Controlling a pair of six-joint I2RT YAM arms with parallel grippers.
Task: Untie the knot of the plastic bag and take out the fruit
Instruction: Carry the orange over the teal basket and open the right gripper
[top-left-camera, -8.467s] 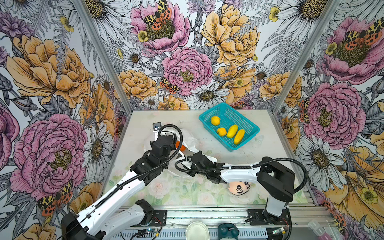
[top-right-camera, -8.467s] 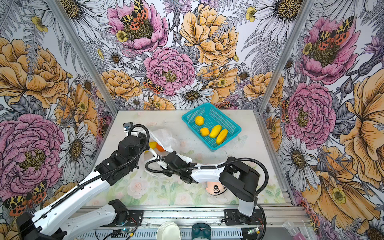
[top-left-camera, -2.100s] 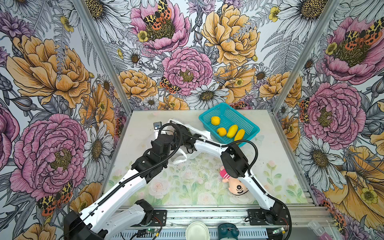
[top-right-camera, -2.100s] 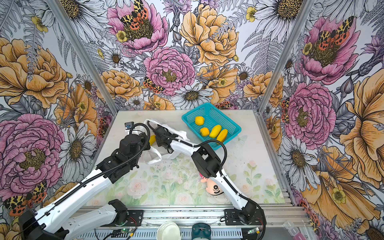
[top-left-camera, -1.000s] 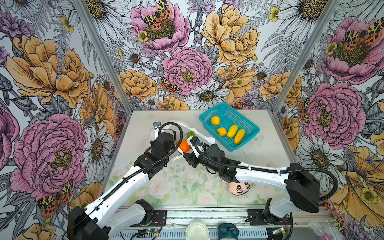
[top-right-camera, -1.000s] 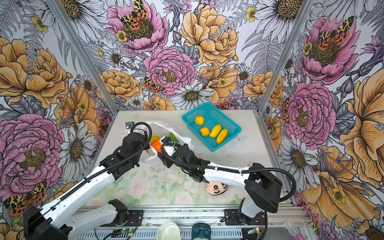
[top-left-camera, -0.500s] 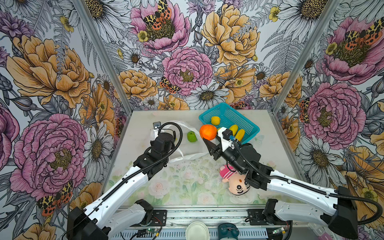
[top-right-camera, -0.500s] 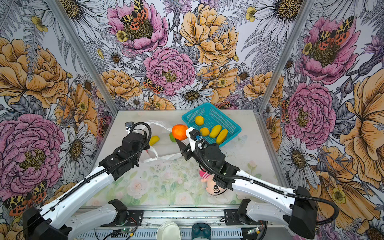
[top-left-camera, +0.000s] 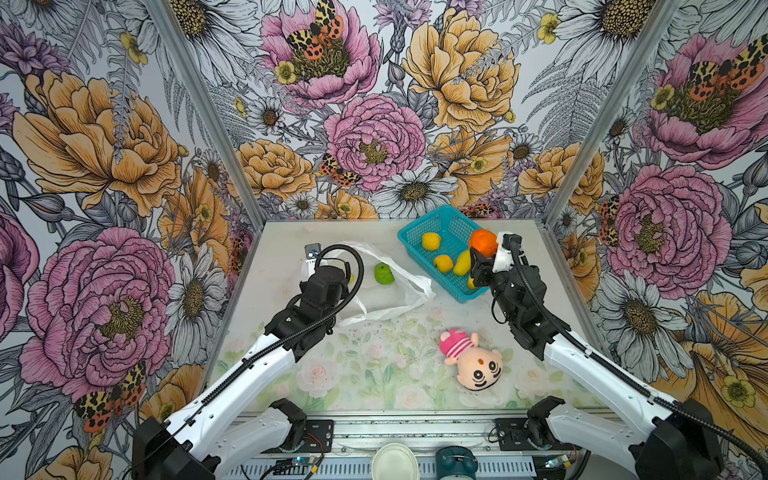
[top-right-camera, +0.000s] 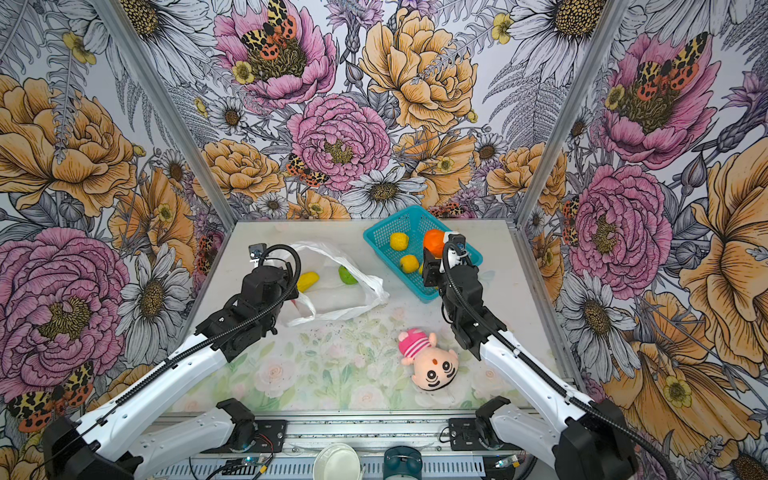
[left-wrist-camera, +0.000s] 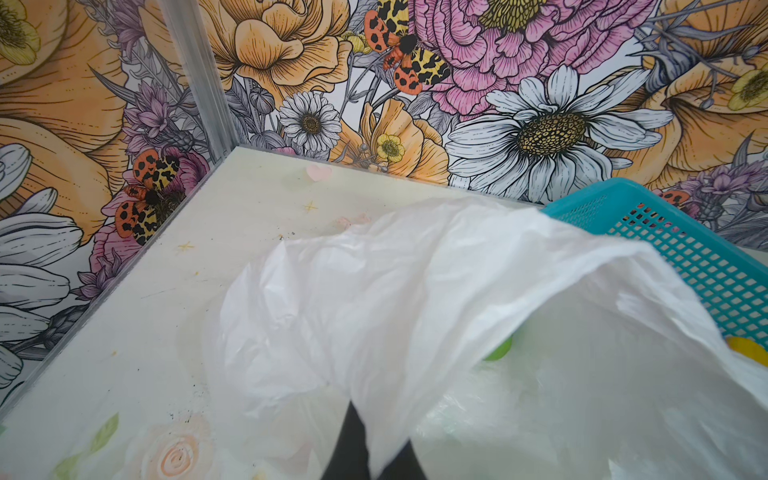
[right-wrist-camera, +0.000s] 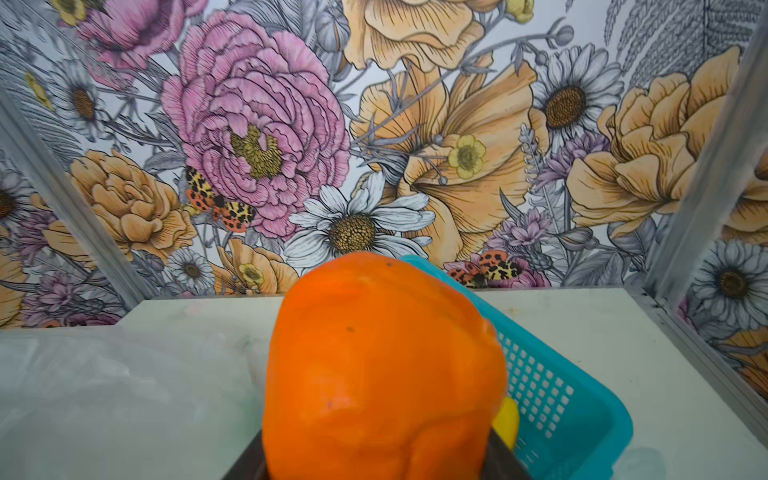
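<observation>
Bare basket bottom beside the yellow fruits lies below and outward of my right gripper. My right gripper will next tip down, go lower and outward, and let go of the orange fruit (top-left-camera: 483, 242).
The white plastic bag (top-left-camera: 384, 297) (top-right-camera: 332, 297) lies flat on the left of the table with its mouth open and its handle loops loose. The knot is not in view. A green fruit (top-left-camera: 384, 273) (top-right-camera: 347, 275) and a yellow fruit (top-right-camera: 307, 281) lie in the bag. My left gripper (left-wrist-camera: 378, 442) is shut on a fold of the bag's film at its near left edge. My right gripper (top-left-camera: 484, 254) (top-right-camera: 436, 253) is shut on the orange fruit (top-left-camera: 483, 242) (right-wrist-camera: 382, 365), held above the near right side of the teal basket (top-left-camera: 422, 223) (top-right-camera: 390, 222).
Several yellow fruits (top-left-camera: 443, 262) lie in the basket at the back right. A plush doll with a pink hat (top-left-camera: 473, 361) (top-right-camera: 432, 365) lies on the table near the front right. Flowered walls close in the back and both sides.
My right gripper has carried the orange fruit from the bag's mouth across to the right, to above the basket. My left gripper has kept its hold on the bag.
</observation>
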